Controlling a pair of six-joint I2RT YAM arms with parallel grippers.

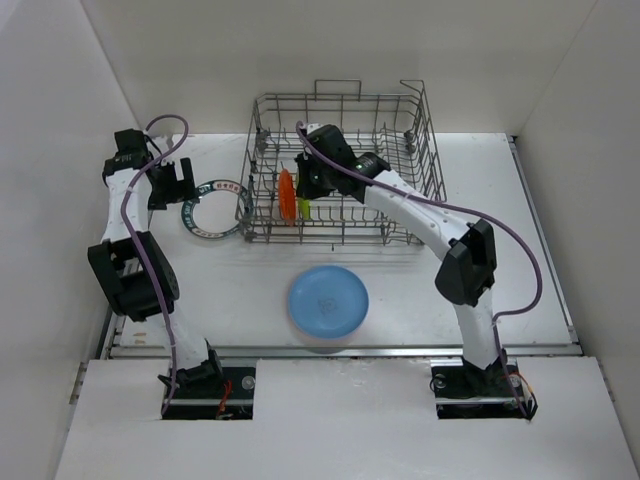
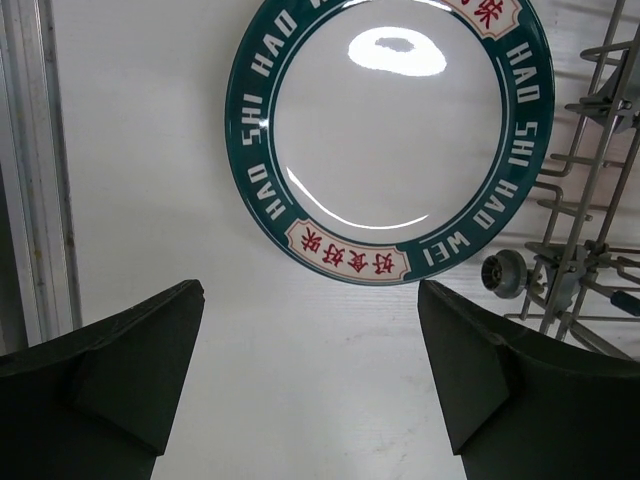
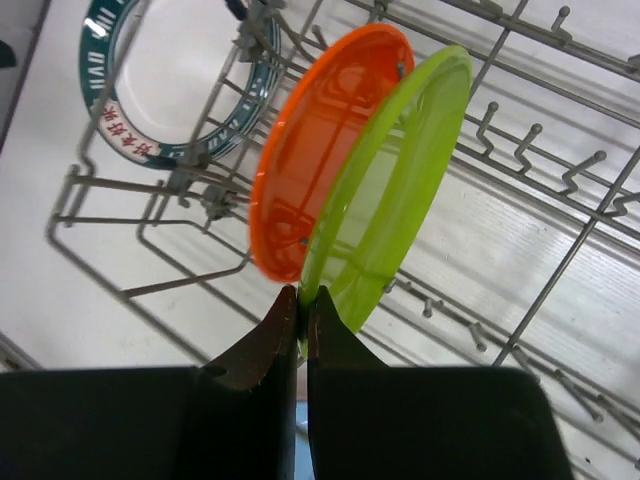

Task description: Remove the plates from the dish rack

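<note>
My right gripper lifts the green plate back next, then lowers it beside the light blue plate, on the near side of the teal-rim plate.
The grey wire dish rack (image 1: 400, 150) stands at the back middle. An orange plate (image 1: 287, 193) and a green plate (image 1: 303, 208) stand on edge at its left front. In the right wrist view my right gripper (image 3: 303, 298) is shut on the rim of the green plate (image 3: 400, 180), with the orange plate (image 3: 320, 150) just left of it. A teal-rim white plate (image 1: 214, 209) lies flat left of the rack. My left gripper (image 2: 310, 360) is open and empty just left of the teal-rim plate (image 2: 390, 130). A light blue plate (image 1: 328, 301) lies flat in front of the rack.
The rack's wire corner and a small roller (image 2: 503, 272) sit close to the right of the teal-rim plate. White walls enclose the table on the left, back and right. A metal rail (image 1: 340, 348) runs along the table's near edge.
</note>
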